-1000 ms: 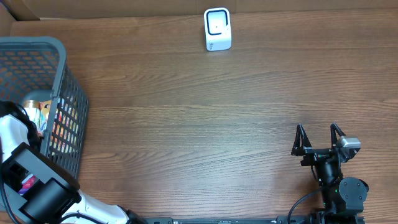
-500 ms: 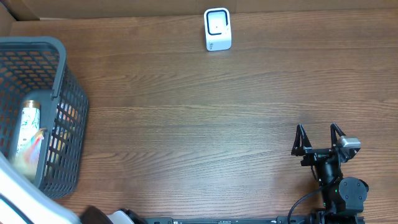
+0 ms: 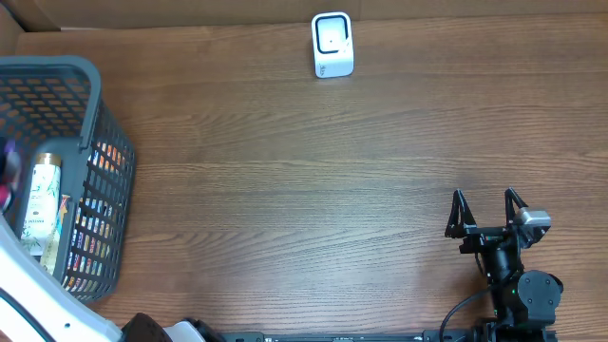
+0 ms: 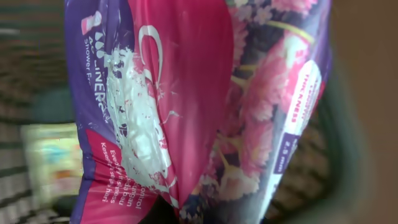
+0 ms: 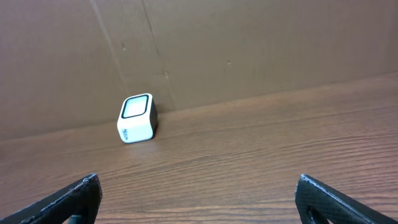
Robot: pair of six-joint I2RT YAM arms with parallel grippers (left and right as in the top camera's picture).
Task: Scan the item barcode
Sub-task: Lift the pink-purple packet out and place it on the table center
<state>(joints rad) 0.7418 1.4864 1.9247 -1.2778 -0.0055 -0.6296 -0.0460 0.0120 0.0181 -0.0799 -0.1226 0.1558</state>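
I will move my left gripper sideways past the basket's rim, then lower and release the packet over the clear, bare tabletop (image 3: 275, 201) beside the basket.
A pink and purple flowered packet (image 4: 186, 106) fills the left wrist view, blurred and very close. My left gripper is shut on its lower end, and its fingers are hidden behind the packet. From overhead only a pink-purple smear of the packet (image 3: 6, 176) shows at the far left edge over the basket (image 3: 95, 104). The white barcode scanner (image 3: 332, 45) stands at the table's far edge, also seen as the scanner (image 5: 137, 118) in the right wrist view. My right gripper (image 3: 486, 204) rests open at the near right, with nothing between its fingertips (image 5: 87, 190).
The grey mesh basket holds a cream bottle (image 3: 40, 195) and colourful packets (image 3: 57, 242). The white left arm (image 3: 38, 294) crosses the near left corner. A cardboard wall (image 5: 249, 43) backs the table behind the scanner.
The left arm has risen out of the basket and swung to the left edge, taking the packet with it and uncovering the bottle. The right arm has not moved.
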